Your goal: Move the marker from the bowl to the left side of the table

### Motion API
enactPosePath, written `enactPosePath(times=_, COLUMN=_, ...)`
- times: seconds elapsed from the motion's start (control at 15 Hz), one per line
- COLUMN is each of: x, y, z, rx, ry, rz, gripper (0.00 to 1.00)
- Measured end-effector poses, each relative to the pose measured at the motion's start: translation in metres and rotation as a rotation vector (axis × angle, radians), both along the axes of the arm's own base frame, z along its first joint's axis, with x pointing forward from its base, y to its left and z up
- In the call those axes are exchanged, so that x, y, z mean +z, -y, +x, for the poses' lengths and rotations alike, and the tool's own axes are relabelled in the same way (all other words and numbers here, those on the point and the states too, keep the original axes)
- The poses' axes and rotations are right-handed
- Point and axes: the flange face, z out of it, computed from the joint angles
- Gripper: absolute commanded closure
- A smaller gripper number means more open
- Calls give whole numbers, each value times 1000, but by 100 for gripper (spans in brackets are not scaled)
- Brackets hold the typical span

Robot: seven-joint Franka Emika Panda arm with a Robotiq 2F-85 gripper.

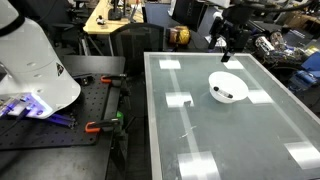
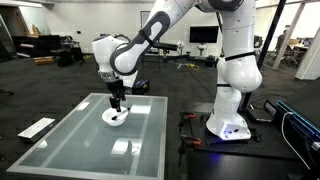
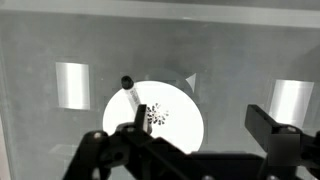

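Note:
The marker leans nearer one finger, so the robot will next lower its gripper and move it to the left in the wrist view, onto the marker.
The white bowl [image 1: 228,87] sits on the glossy grey-green table [image 1: 200,130] toward its far side. The short black marker [image 1: 224,94] lies inside the bowl. In the wrist view the bowl [image 3: 175,125] is below me and the marker [image 3: 131,95] leans over its upper-left rim, black cap outside. My gripper [image 1: 229,47] hangs above the bowl, apart from it, open and empty. It also shows in an exterior view [image 2: 118,101] just above the bowl [image 2: 116,117]. In the wrist view the fingers [image 3: 205,125] straddle the bowl's right half.
White square patches [image 1: 179,99] dot the tabletop. A dark perforated bench [image 1: 50,125] with orange-handled clamps [image 1: 98,127] and the robot base [image 1: 35,70] stands beside the table. Desks, chairs and clutter lie beyond the far edge.

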Motion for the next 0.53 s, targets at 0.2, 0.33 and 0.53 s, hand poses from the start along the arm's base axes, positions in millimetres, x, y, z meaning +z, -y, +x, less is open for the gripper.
enactPosePath(times=0.2, x=-17, y=8, z=6, rx=-14, ry=-23, rz=-5, gripper=3)
enactPosePath(times=0.33, x=-26, y=11, z=10, rx=-22, ry=-35, rz=-7, gripper=19)
enactPosePath(times=0.53, x=-38, y=17, z=13, rx=-32, ry=-49, rz=-11, gripper=35)
